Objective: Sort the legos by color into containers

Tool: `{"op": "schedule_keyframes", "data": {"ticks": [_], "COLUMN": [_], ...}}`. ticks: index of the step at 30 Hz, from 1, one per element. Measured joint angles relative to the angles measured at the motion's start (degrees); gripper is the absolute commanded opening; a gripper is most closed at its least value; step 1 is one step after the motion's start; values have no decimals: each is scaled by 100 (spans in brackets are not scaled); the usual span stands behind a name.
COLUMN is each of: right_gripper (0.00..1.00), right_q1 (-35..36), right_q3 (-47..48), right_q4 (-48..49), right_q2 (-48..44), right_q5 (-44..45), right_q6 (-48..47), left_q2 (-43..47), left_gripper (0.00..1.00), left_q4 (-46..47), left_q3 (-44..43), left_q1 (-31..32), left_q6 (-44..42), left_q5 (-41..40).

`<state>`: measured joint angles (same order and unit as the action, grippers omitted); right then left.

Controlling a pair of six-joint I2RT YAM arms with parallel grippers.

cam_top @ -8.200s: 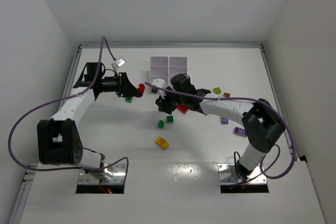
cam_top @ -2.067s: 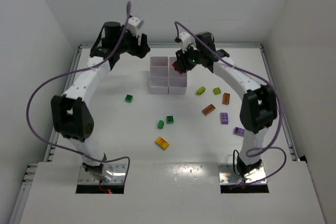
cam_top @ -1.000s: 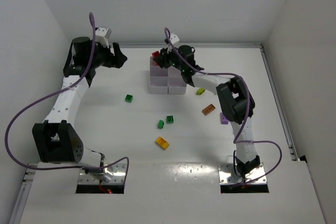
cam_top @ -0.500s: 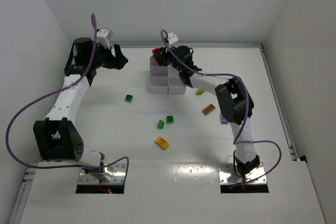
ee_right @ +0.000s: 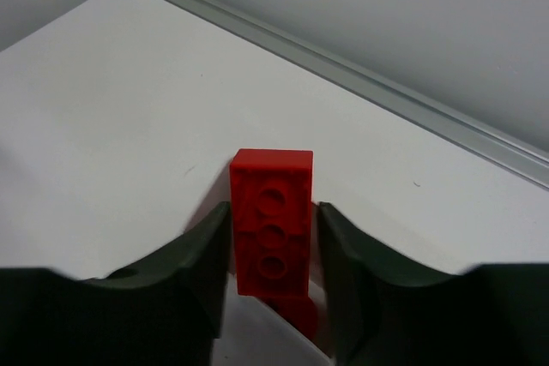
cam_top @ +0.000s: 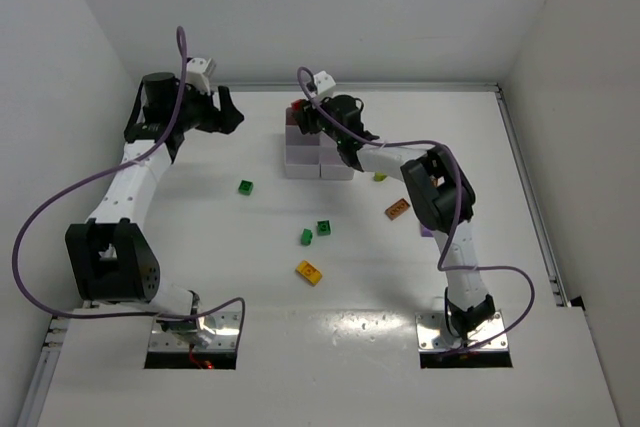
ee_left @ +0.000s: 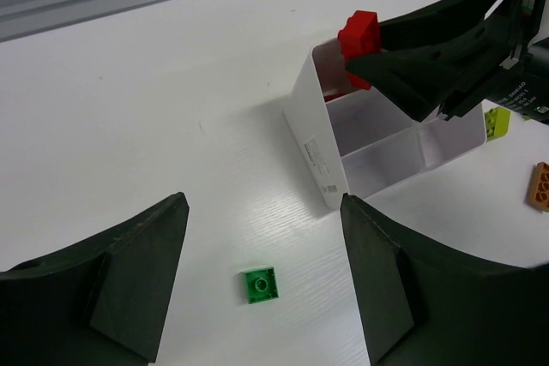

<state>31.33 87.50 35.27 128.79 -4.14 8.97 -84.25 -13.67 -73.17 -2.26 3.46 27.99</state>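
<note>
My left gripper brings its open fingers down and back astride the green lego beside the tray next and closes, since bare tabletop around the lego gives them room.
My right gripper [cam_top: 303, 112] is shut on a red lego [cam_top: 297, 105] and holds it upright over the far-left compartment of the white containers tray [cam_top: 300, 159]. In the right wrist view the red lego [ee_right: 270, 225] fills the space between the fingers of the right gripper [ee_right: 272, 212]; a second red piece [ee_right: 300, 316] shows below it. The left wrist view shows the red lego [ee_left: 360, 33] above the tray wall [ee_left: 317, 143]. My left gripper [cam_top: 232, 112] hangs open left of the tray. A green lego [ee_left: 260, 285] lies on the table under the left gripper [ee_left: 263, 212].
Loose legos lie on the table: a green one [cam_top: 245, 187], two green ones [cam_top: 323, 228] [cam_top: 306, 237], a yellow one [cam_top: 309, 272], an orange one [cam_top: 398, 210] and a lime one [cam_top: 381, 175]. A metal rail [cam_top: 420, 87] and the walls bound the far edge.
My right gripper has carried the red lego from the middle of the table to over the tray. The left arm has moved clearly across and a little up.
</note>
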Motion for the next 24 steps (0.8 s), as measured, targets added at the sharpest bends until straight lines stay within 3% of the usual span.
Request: {"op": "schedule_keyframes", "data": {"ticks": [5, 12, 14, 17, 24], "right_gripper": [67, 71, 71, 69, 69], "right_q1": [4, 42, 42, 2, -280], "right_q3": [-2, -269, -433, -645, -719], "right_q4": [7, -44, -214, -706, -2889], "right_q2": [-2, -332, -675, -1440, -3145], "right_q5": [-28, -153, -258, -597, -1740], "right_q6": [-44, 20, 55, 96, -577], "left_q2": [-11, -11, -31, -170, -752], "left_gripper": [78, 78, 74, 73, 77], "left_q4": [4, -245, -570, -1123, -2024], "left_q3": [11, 369, 490, 509, 531], "left_q1": [-9, -9, -9, 37, 195], "left_q6": [-46, -485, -719, -1099, -1558], "left_q5": [55, 197, 136, -33, -398]}}
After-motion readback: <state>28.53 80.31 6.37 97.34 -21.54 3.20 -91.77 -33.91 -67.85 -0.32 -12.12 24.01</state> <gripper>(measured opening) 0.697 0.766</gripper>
